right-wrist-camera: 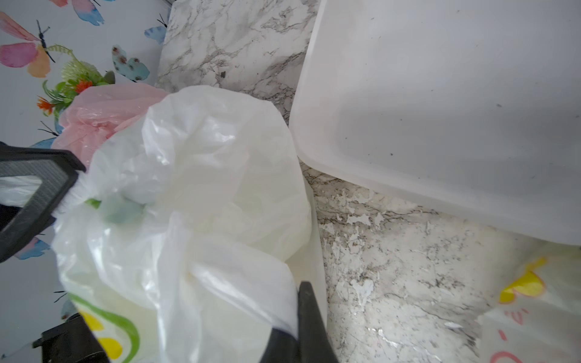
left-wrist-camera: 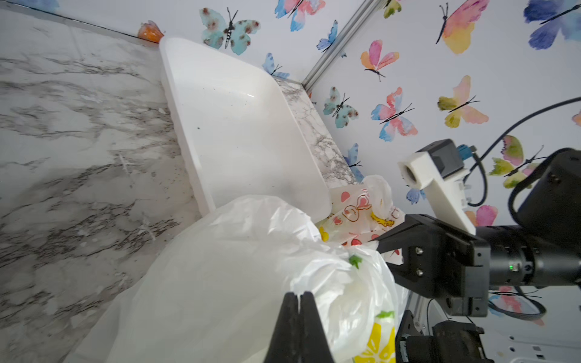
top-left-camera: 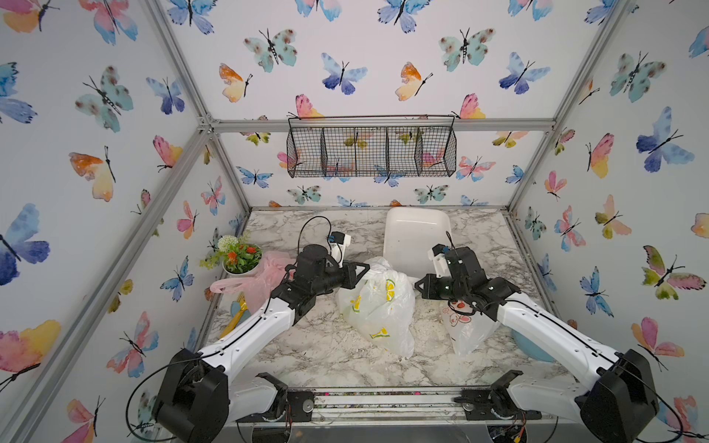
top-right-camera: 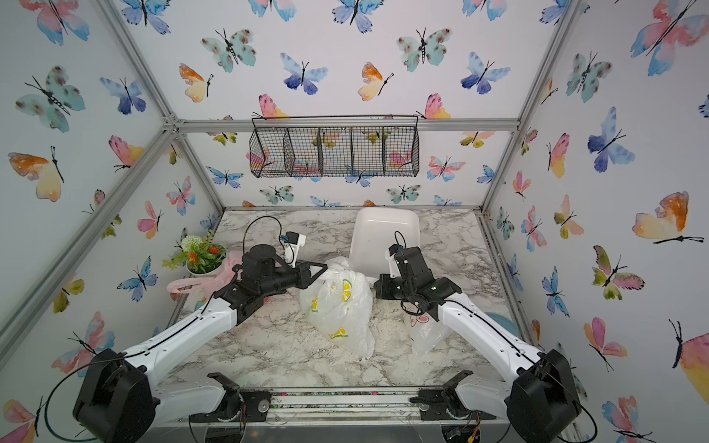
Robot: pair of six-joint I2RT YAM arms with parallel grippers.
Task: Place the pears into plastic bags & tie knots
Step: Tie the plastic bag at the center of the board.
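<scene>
The bunched part of the bag looks loose, so my right gripper will next pull against the left gripper, move its bag handle outward beside the white tray's near corner (right-wrist-camera: 303,145) and let it go.
The white lemon-print plastic bag (top-left-camera: 378,307) (top-right-camera: 337,307) stands bulging in the middle of the marble table. My left gripper (top-left-camera: 366,266) (left-wrist-camera: 300,294) is shut on one bunched handle strip at the bag's top. Shut on the other strip, my right gripper (top-left-camera: 416,285) (right-wrist-camera: 301,286) pinches it from the opposite side. Both strips run into one gathered bunch (right-wrist-camera: 176,220); whether it is a knot I cannot tell. The pink bag (top-left-camera: 261,282) lies behind the left arm. The doodle-print bag (top-left-camera: 466,326) sits under the right arm. The pears are hidden inside the bags.
A white tray (top-left-camera: 416,241) lies at the back, just behind the lemon bag. A flower pot (top-left-camera: 239,257) stands at the left edge. A blue dish (top-left-camera: 533,347) shows under the right arm. A wire basket (top-left-camera: 370,151) hangs on the back wall.
</scene>
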